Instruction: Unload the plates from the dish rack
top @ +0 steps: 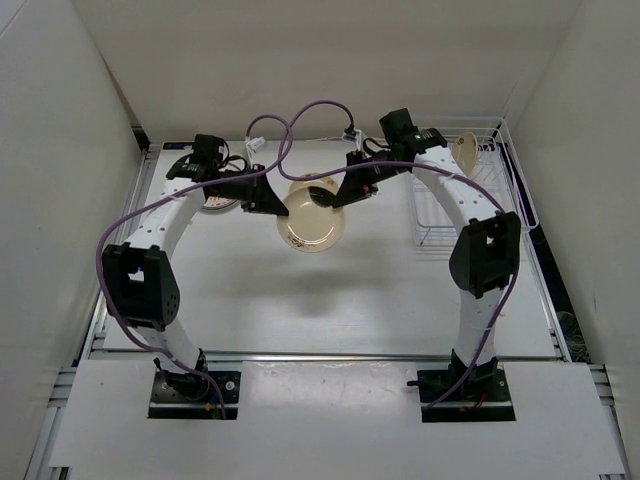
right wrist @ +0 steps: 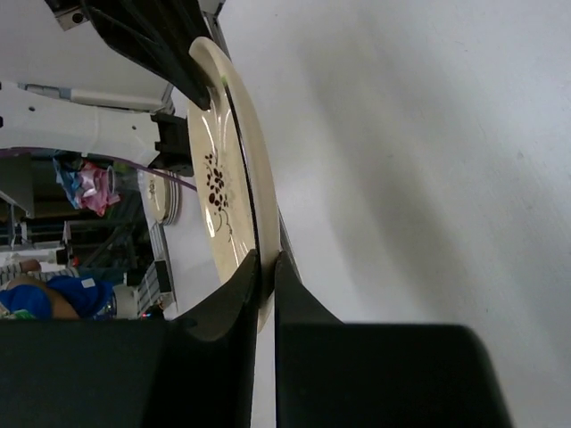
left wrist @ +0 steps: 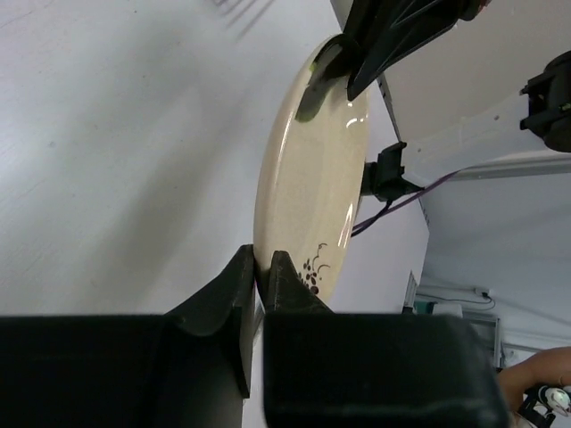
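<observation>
My left gripper should move outward and lower the hanging plate onto the other cream plate, letting go of its rim. That other plate is outward of and below my left gripper.
A cream-yellow plate (top: 312, 225) with a dark grape-like motif hangs tilted in the air above the middle of the table. My left gripper (top: 272, 204) is shut on its left rim and my right gripper (top: 336, 194) is shut on its upper right rim. In the left wrist view my left gripper (left wrist: 263, 267) pinches the plate (left wrist: 312, 169) edge, with the other gripper's fingers (left wrist: 357, 53) on the far rim. In the right wrist view my right gripper (right wrist: 266, 267) pinches the plate (right wrist: 223, 169) rim. The white wire dish rack (top: 480, 200) stands at the right, one cream plate (top: 465, 150) upright in its far end.
A plate with dark rings (top: 216, 203) lies on the table by the left arm, also seen as a flat stack (right wrist: 162, 196) in the right wrist view. Another cream plate (top: 303, 186) shows just behind the held one. Purple cables (top: 300, 120) loop over the back. White walls enclose the table.
</observation>
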Robot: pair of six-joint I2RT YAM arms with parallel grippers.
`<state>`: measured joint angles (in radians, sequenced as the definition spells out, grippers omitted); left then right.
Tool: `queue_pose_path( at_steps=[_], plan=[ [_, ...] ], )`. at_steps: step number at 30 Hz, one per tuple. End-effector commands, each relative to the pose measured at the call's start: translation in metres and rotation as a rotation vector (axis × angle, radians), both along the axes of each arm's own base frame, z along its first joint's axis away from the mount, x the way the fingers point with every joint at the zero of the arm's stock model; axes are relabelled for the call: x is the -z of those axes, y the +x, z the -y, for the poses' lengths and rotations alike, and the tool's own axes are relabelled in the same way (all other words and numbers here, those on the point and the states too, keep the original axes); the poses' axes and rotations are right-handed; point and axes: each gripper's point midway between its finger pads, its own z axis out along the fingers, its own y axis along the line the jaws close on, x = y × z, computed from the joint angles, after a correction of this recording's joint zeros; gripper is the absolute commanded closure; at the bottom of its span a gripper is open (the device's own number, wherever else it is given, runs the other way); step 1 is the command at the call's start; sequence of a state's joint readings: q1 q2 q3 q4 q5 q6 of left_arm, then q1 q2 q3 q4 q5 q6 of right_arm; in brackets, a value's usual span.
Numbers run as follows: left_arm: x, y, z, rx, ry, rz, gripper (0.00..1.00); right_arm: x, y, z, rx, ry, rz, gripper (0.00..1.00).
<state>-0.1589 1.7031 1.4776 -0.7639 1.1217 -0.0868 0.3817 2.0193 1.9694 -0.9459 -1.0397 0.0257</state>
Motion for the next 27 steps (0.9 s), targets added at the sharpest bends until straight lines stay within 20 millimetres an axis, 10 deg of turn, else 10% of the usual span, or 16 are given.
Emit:
queue_pose_path(
  at_steps=[1, 3, 6, 16, 21, 27],
  plan=[
    [-0.028, -0.016, 0.011, 0.091, -0.084, 0.077, 0.90, -0.015, 0.005, -0.003, 0.002, 0.036, 0.031, 1.00],
    [-0.026, -0.015, 0.010, 0.081, -0.075, 0.070, 0.90, -0.010, 0.009, -0.001, 0.027, 0.004, 0.036, 0.91],
    [-0.026, -0.013, 0.010, 0.072, -0.069, 0.070, 0.90, 0.000, 0.032, 0.015, 0.160, -0.164, 0.155, 0.29],
    [0.016, 0.037, 0.011, -0.089, 0.028, -0.068, 0.90, -0.030, 0.093, 0.137, 0.592, -0.467, 0.429, 0.15],
    [0.031, 0.085, 0.018, -0.204, 0.039, -0.198, 0.90, -0.052, 0.067, 0.157, 0.617, -0.467, 0.490, 0.14],
    [0.054, 0.140, 0.032, -0.242, 0.001, -0.271, 0.90, -0.022, 0.002, 0.165, 0.572, -0.488, 0.402, 0.14]
  ],
)
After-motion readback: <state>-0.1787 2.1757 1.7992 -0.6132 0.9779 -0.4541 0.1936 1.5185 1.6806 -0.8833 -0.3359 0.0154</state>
